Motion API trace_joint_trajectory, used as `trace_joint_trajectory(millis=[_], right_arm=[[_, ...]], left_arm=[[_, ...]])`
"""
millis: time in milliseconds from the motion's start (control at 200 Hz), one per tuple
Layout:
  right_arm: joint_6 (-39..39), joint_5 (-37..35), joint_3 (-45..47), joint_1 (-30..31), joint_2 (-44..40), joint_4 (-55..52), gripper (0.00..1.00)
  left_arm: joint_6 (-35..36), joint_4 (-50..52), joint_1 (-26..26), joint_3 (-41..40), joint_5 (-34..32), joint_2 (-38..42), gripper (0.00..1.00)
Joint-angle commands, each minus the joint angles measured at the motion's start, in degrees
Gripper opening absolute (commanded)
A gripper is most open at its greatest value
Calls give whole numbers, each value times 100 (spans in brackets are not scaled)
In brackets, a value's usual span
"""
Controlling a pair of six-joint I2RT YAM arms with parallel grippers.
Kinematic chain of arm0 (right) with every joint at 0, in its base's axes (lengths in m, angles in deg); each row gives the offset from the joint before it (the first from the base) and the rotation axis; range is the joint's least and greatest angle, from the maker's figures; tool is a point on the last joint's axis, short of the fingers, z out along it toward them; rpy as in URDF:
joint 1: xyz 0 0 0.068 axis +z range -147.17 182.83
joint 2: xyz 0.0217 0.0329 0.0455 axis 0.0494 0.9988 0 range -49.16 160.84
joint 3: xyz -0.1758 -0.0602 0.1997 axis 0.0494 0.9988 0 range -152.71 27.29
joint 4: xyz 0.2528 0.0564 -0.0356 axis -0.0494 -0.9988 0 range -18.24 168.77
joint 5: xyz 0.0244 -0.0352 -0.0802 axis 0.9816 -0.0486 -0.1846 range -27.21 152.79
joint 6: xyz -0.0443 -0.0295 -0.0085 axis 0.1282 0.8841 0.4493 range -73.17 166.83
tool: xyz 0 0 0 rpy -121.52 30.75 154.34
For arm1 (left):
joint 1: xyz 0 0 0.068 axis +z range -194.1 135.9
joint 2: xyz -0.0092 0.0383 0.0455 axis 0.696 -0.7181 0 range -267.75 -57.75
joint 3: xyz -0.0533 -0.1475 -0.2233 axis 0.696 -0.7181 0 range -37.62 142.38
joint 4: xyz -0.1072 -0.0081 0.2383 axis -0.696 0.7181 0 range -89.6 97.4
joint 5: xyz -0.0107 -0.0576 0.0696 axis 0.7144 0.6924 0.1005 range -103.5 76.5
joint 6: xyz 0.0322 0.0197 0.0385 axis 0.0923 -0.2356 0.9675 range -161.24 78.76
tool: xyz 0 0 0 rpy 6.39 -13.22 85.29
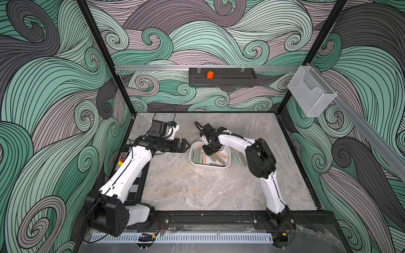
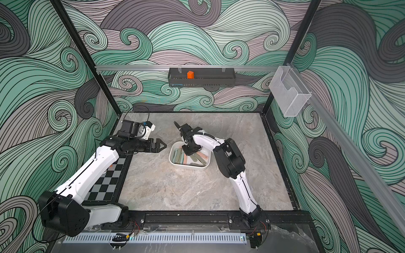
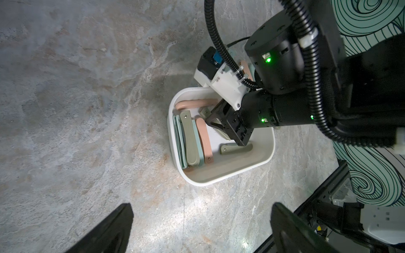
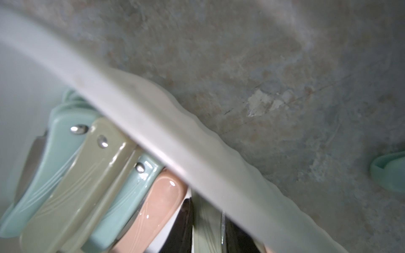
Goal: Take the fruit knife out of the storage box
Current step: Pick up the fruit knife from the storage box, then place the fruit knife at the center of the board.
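My right gripper lifts over the box's rim and down next, releasing its olive knife beside the knives on the table, which lie beyond the box's side from it.
The white storage box (image 1: 210,167) (image 2: 189,167) sits mid-table and holds several folded fruit knives in olive, mint and pink. My right gripper (image 1: 210,151) (image 2: 190,151) reaches down into the box. In the right wrist view its dark fingers (image 4: 186,219) press on both sides of an olive fruit knife (image 4: 205,210), just inside the box rim (image 4: 175,153). My left gripper (image 1: 186,147) (image 3: 203,230) hovers open and empty above the table, left of the box (image 3: 230,173). Mint, olive and pink knives (image 3: 203,140) lie side by side in the left part of the box.
Several more knives (image 1: 238,158) lie on the table right of the box, partly behind the right arm. A black slotted tray (image 1: 236,80) with an orange block (image 1: 210,75) hangs on the back rail. A clear mesh basket (image 1: 311,92) hangs right. A checkerboard (image 2: 105,181) lies under the left arm.
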Motion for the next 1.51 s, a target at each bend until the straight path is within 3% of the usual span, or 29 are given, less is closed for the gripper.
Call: trace_joint_trajectory(millis=[0, 460, 835, 1191, 1501], right_arm=[[158, -105, -235, -42, -353, -274, 13], [203, -412, 327, -259, -1654, -406, 14], [-21, -299, 2015, -1585, -2622, 70, 16], [-202, -274, 2961, -2566, -2344, 792, 16], [-201, -490, 3166, -2785, -1946, 992, 16]], left_arm=[[-92, -58, 41, 347, 263, -86, 99], [-600, -617, -215, 468, 478, -275, 99], [-1015, -1225, -1246, 735, 166, -962, 99], [-1321, -1510, -1597, 822, 610, -1555, 99], [-1138, -1368, -1597, 819, 478, -1493, 99]])
